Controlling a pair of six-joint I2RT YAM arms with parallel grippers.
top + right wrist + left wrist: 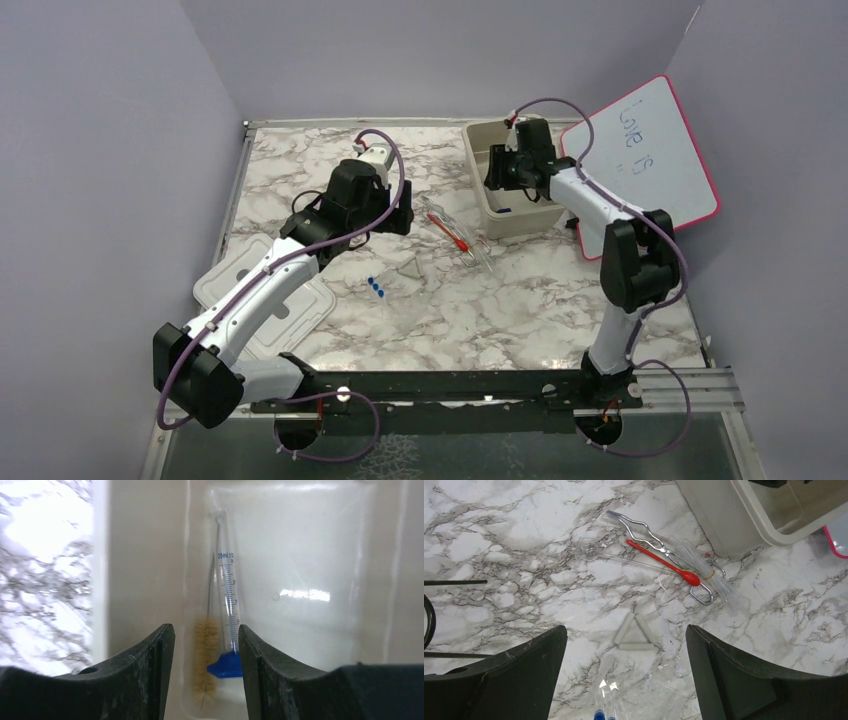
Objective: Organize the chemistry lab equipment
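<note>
The funnel stem beside its bulb is clear of the long red utensil (664,562), so my right gripper should next lift over the tub's side and lower onto that part of the stem.
My left gripper (397,216) is open and empty above the marble table. In the left wrist view it (626,680) hovers over a white clay triangle (633,632) and clear tubes with blue caps (603,714). Beyond lie the red spoon (664,562), the metal wire clamp (649,534) and a bundle of clear tubes (706,575). The black wire ring (429,620) shows at the left edge. My right gripper (206,680) is open and empty inside the beige tub (480,195), just above the tan-bristled brush (206,650) and a graduated cylinder (227,595) with a blue hexagonal base (227,665).
The tub's white lid (240,290) lies at the left under my left arm. The pink-framed whiteboard (655,150) leans at the back right beside the tub. Purple walls close in the table on three sides.
</note>
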